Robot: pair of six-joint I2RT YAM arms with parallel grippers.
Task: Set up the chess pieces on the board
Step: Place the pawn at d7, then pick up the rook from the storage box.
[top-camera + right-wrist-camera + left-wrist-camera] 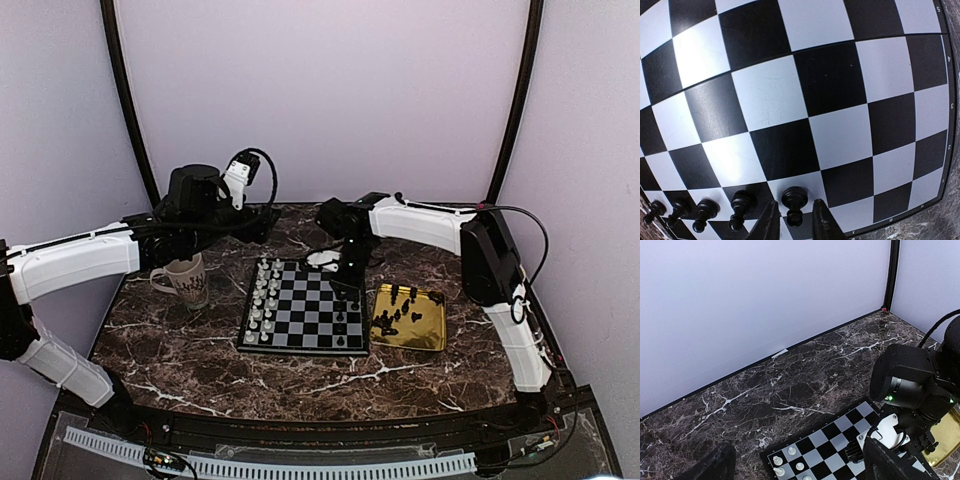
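The black cluster [383, 325] at the tray's board-side edge is still unplaced, so my left gripper will next move across to the right in the top view and lower onto those pieces.
The board [300, 312] lies mid-table; it fills the right wrist view [805, 90]. Pale pieces [265, 295] fill its left two columns. A few black pieces [345, 318] stand near its right edge. More black pieces [400, 305] lie in the gold tray [428, 335]. My right gripper [350, 290] is low over the board's right side. In its wrist view the gripper [794, 222] is open, fingers straddling a standing black pawn [794, 200] with small gaps each side. Several black pawns [705, 215] stand in a row to its left. My left gripper [262, 222] is open and empty, held above the table behind the board.
A pale mug [185, 280] stands left of the board, under the left arm. The left wrist view shows the board's far corner [815, 450] with pale pieces [790, 460], the right arm's wrist [910, 385], bare marble and the back wall.
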